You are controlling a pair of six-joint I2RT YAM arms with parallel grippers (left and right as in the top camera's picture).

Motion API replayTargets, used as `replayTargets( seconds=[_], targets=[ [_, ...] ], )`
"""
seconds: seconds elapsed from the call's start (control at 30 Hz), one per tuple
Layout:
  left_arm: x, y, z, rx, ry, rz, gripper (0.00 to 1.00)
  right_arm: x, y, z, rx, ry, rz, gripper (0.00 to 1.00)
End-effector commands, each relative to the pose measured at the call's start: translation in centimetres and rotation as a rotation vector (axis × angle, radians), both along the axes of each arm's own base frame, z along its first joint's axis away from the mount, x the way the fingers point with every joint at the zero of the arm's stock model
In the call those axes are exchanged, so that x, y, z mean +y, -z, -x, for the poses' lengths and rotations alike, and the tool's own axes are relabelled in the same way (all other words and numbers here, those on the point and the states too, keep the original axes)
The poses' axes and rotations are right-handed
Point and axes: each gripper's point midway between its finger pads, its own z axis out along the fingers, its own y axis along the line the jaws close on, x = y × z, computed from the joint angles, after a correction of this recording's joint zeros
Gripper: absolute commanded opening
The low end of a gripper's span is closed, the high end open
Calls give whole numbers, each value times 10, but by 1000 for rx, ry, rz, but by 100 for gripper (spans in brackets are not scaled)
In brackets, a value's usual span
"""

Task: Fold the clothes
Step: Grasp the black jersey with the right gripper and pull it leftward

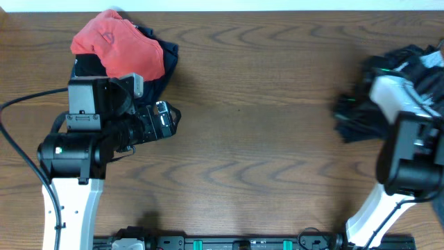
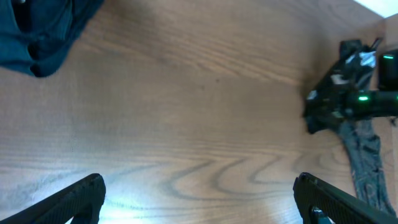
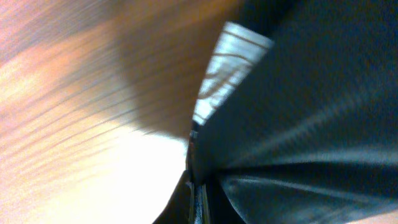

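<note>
The right gripper goes to the left in the overhead view next, over the middle of the table, since the jersey lies crumpled at the table's edge.
The clothes, a black jersey, lie crumpled at the table's right edge, partly under my right arm. The left wrist view shows the jersey far off at the right, with a strip trailing toward me. In the right wrist view the dark fabric fills the right half, with a white patch near the top. My right gripper is shut on a fold of it. My left gripper is open wide over bare wood with nothing between its fingers, far from the jersey.
A coral-red garment lies on a navy garment at the back left, just behind my left arm. The navy garment also shows in the left wrist view. A black cable loops at the left edge.
</note>
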Motion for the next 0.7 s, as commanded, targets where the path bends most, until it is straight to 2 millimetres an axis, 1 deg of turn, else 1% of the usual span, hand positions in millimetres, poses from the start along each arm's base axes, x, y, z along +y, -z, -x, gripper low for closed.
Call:
replayTargets(
  seconds=[0.0, 0.07, 0.13, 0.23, 0.3, 0.33, 0.37, 0.43, 0.5, 0.57, 0.63, 0.67],
  targets=[
    [-3, -18, 1, -68, 22, 3, 98, 76, 19, 20, 76, -197, -86, 1],
    [-1, -20, 1, -87, 22, -13, 98, 116, 19, 29, 77, -315, -82, 1],
    [5, -22, 2, -103, 4, -43, 98, 150, 19, 40, 75, -418, -78, 1],
    [14, -26, 4, -135, -29, -93, 98, 202, 20, 61, 58, -599, -74, 1],
    [20, -31, 5, -158, -53, -120, 98, 226, 20, 75, 44, -695, -44, 1],
    [23, -35, 6, -172, -66, -133, 98, 235, 21, 81, 35, -733, -24, 1],
    [26, -37, 8, -184, -74, -142, 98, 242, 21, 86, 21, -770, 18, 1],
    [27, -41, 10, -201, -79, -149, 98, 245, 20, 86, -2, -780, 87, 1],
    [27, -43, 13, -206, -78, -148, 98, 246, 15, 84, -16, -774, 110, 2],
    [27, -41, 15, -194, -77, -148, 98, 241, 11, 76, -27, -728, 106, 8],
    [26, -35, 18, -164, -70, -144, 98, 231, 5, 66, -36, -667, 87, 11],
    [23, -33, 19, -148, -59, -134, 98, 226, 1, 61, -40, -642, 70, 15]
  ],
)
